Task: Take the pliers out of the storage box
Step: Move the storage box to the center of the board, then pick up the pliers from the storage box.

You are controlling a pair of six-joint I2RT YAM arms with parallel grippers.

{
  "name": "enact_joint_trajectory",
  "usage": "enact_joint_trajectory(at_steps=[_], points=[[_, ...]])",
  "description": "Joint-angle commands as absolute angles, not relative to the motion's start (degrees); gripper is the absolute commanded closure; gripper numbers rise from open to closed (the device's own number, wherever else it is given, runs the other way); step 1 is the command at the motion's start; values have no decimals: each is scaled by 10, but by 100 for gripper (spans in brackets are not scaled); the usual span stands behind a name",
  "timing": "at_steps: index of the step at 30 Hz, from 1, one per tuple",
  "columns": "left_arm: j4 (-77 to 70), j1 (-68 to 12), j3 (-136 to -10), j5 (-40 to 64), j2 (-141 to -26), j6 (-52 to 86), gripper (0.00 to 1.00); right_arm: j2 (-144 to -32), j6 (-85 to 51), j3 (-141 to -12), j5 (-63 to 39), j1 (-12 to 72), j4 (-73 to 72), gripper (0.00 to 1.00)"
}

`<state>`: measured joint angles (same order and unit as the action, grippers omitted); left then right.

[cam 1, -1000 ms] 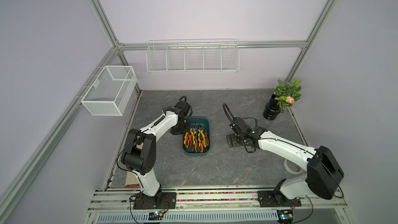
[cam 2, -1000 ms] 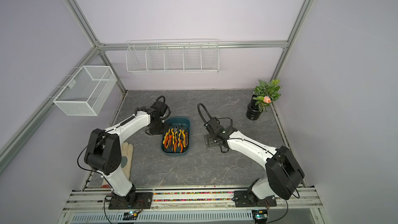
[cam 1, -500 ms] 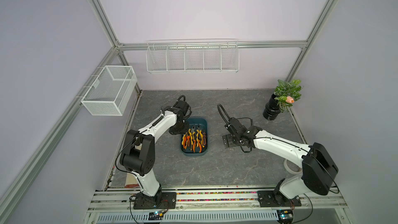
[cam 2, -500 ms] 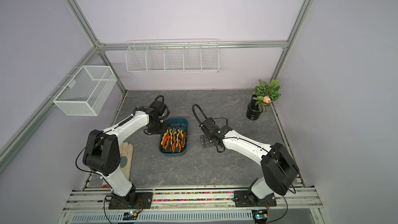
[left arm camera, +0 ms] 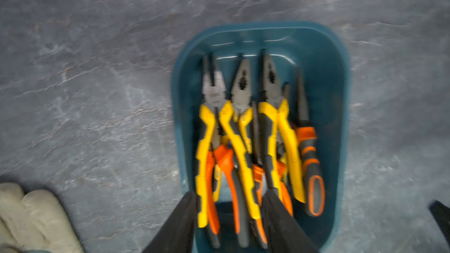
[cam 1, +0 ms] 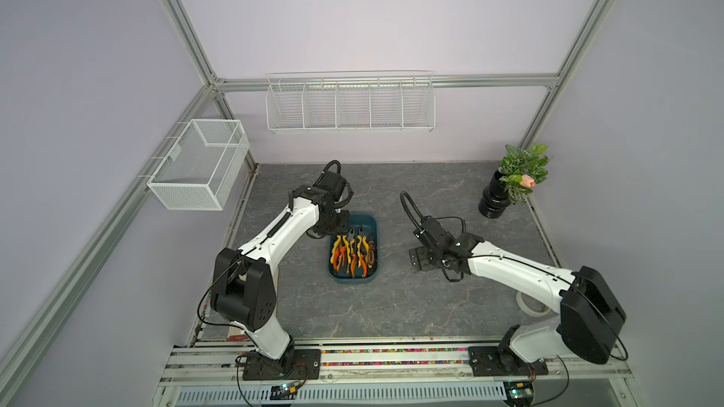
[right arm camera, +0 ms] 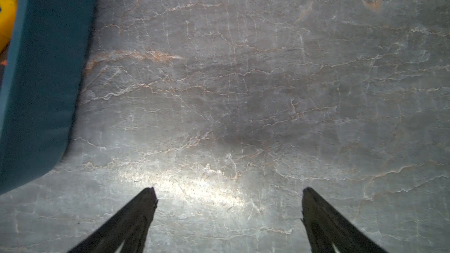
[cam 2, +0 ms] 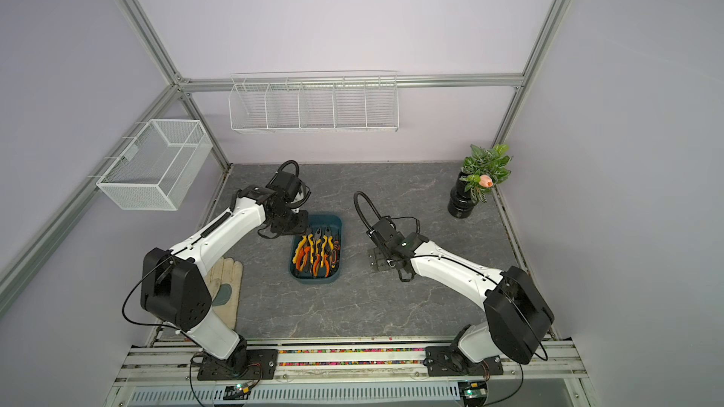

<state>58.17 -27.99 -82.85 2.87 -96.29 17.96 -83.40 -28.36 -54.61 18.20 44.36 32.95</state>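
My left gripper moves down into the storage box next. It closes on the yellow-and-black handle nearest the work glove (cam 1: 335, 249), since those pliers lie atop orange-handled ones.
The storage box (cam 1: 353, 278) (cam 2: 315, 280) is a dark teal tub at the table's middle, and several pliers (cam 1: 352, 254) (cam 2: 317, 254) lie in it side by side. In the left wrist view the pliers (left arm camera: 243, 130) have yellow-and-black or orange-and-black handles. There my left gripper (left arm camera: 230, 195) hangs open over the handle ends, at one short end of the box (left arm camera: 345, 93). Blur hides whether its fingers touch them. My right gripper (right arm camera: 229, 191) (cam 1: 419, 262) stands wide open over bare table, beside the box wall (right arm camera: 43, 69).
A pale work glove (cam 2: 225, 287) (left arm camera: 31, 220) lies near the left arm's base. A black pot with a plant (cam 1: 497, 201) stands at the back right. A tape roll (cam 1: 529, 305) lies by the right arm. White wire baskets (cam 1: 200, 164) (cam 1: 348, 105) hang on the frame.
My left gripper has gone from shut to open at the box's far end. The right arm has shifted a little left toward the box, its gripper still open.
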Motion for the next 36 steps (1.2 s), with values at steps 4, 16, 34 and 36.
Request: enact_joint_trajectory(at_steps=[4,16,34,36], points=[[617,-315,-851,14,-1025,208,58,-819,-293,-521,181,441,322,4],[622,-312,-844,-45,-1067,206,60,-796,-288,-479,174,426,312,3],[602,-263,-796,-27,-1086,139,56,-799,-300,-459,160,420,295,3],[599,-264,-791,-24,-1090,137,58,-798,-301,-457,160,420,296,3]])
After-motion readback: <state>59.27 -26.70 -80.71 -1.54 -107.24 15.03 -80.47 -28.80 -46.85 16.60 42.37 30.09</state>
